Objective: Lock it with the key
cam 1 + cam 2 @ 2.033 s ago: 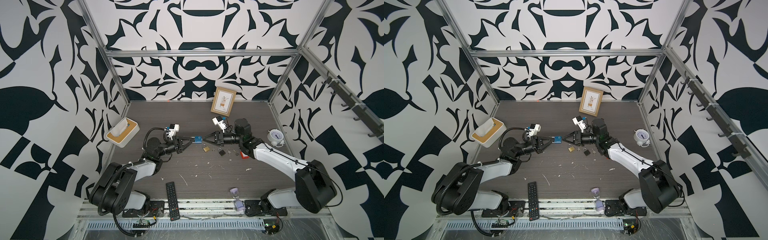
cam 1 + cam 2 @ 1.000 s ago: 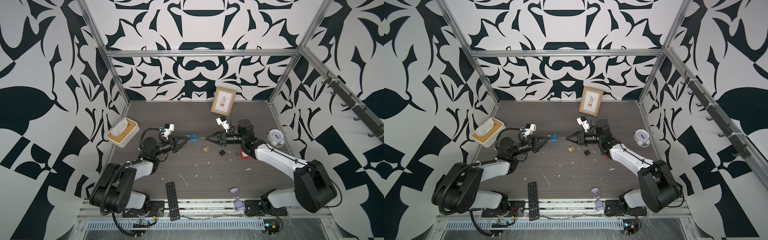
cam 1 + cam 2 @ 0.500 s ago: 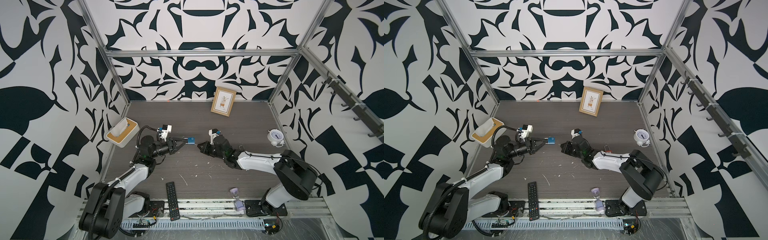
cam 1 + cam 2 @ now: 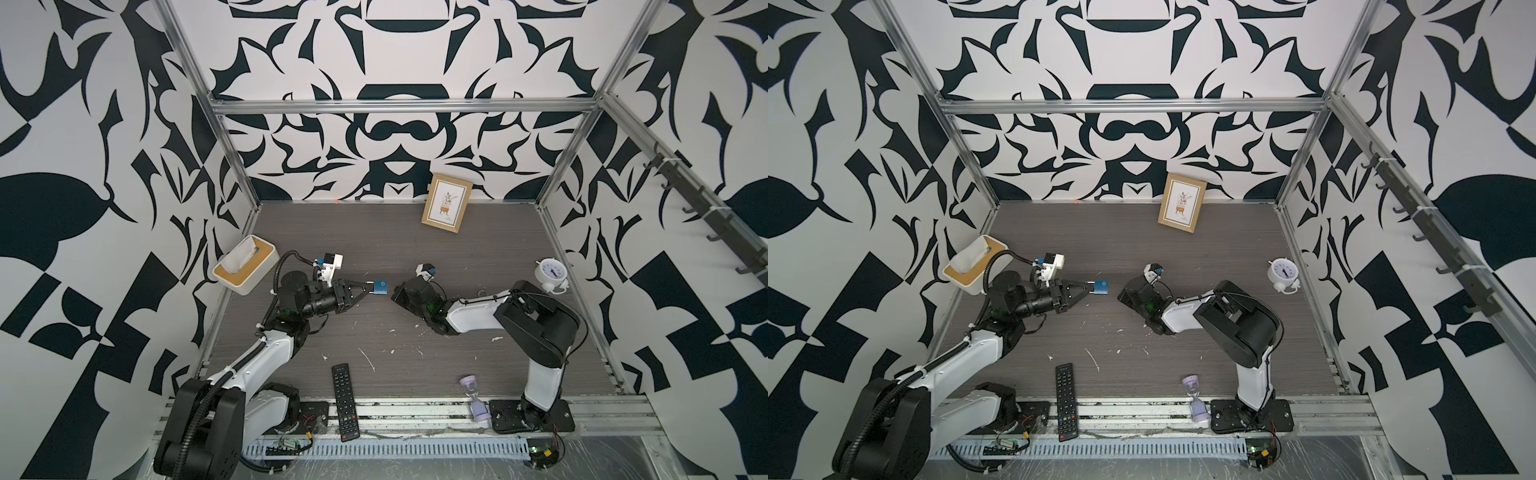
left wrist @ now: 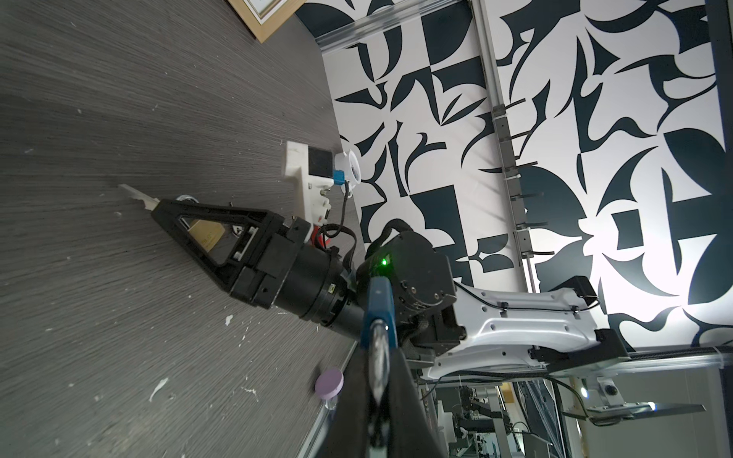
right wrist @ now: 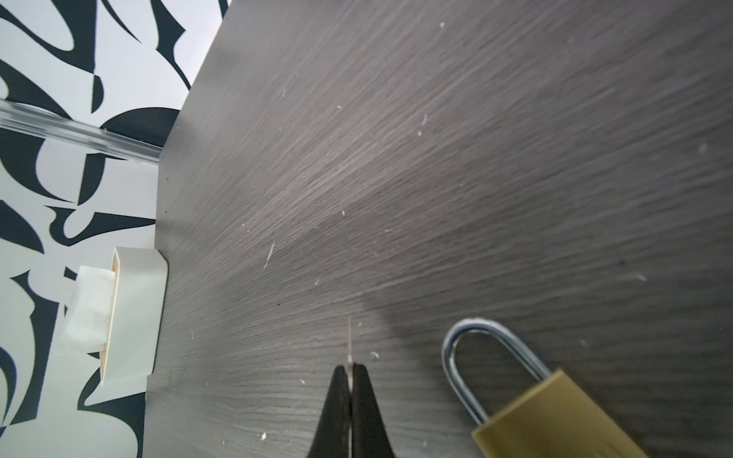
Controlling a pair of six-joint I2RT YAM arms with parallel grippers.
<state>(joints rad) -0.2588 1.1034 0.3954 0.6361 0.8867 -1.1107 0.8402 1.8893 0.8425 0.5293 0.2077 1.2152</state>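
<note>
I should next lower my right gripper toward the bare tabletop point(image 6: 383, 355) beside the brass padlock's shackle to let go of the silver key, because that patch of wood is empty.
My left gripper point(image 4: 366, 289) is shut on the steel shackle of a blue padlock point(image 4: 380, 287), held above the table in both top views point(image 4: 1101, 287). In the left wrist view the blue padlock point(image 5: 380, 307) sticks out beyond the left gripper point(image 5: 377, 355). My right gripper point(image 5: 156, 206) is low over the table, shut on a silver key point(image 5: 135, 195) that points away from it. The right wrist view shows the key point(image 6: 350, 341) edge-on at the tips of the right gripper point(image 6: 350, 370). A brass padlock point(image 6: 555, 412) with a raised shackle lies beside it.
A tissue box point(image 4: 245, 270) stands at the left wall and a framed picture point(image 4: 446, 208) leans at the back. A white alarm clock point(image 4: 550, 272) is at the right. A remote point(image 4: 345, 401) and a purple hourglass point(image 4: 473, 392) lie near the front edge.
The right arm has folded back and dropped low over the table beside the brass padlock, still holding the key. The left gripper has drawn back slightly to the left with the blue padlock.
</note>
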